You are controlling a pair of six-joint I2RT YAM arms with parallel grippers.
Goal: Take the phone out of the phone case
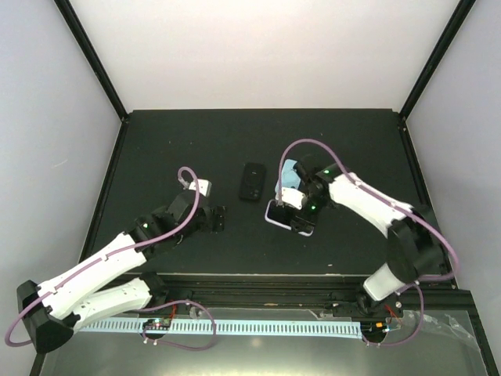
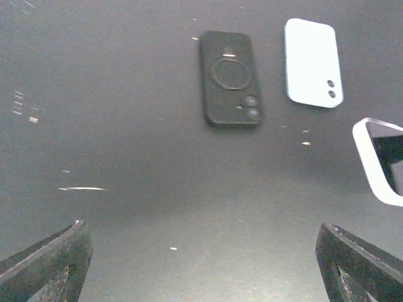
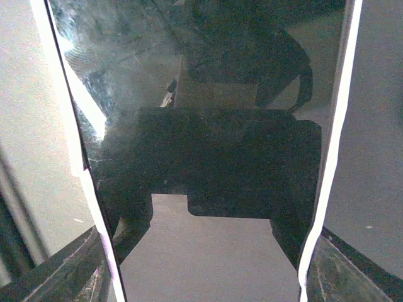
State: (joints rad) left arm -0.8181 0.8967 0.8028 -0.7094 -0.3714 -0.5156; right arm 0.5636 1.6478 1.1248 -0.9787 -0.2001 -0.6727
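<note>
The phone case's long sides are both spanned by my right gripper, so my left gripper should tilt and move across onto the phone case's white edge [image 1: 268, 211] [image 2: 369, 161] at its end toward the black case.
A phone with a glossy black screen [image 3: 208, 126] sits inside a white-rimmed phone case [image 3: 334, 145], held face up above the black table [image 1: 172, 157] by my right gripper, right of centre. My right gripper [image 3: 208, 264] straddles the case [image 1: 280, 217] from above, its dark fingers [image 3: 63, 277] pressed against both long sides, where the rim kinks. The same case [image 2: 364, 151] shows at the right edge of the left wrist view. My left gripper [image 1: 218, 218] hovers well above bare table to the left, jaws wide apart [image 2: 201, 264] with nothing between them.
A black case with a ring on its back [image 1: 252, 181] [image 2: 230, 78] lies at the table's centre. A pale blue phone back or case [image 1: 291, 172] [image 2: 313, 61] lies just behind the right gripper. White walls enclose the table on three sides.
</note>
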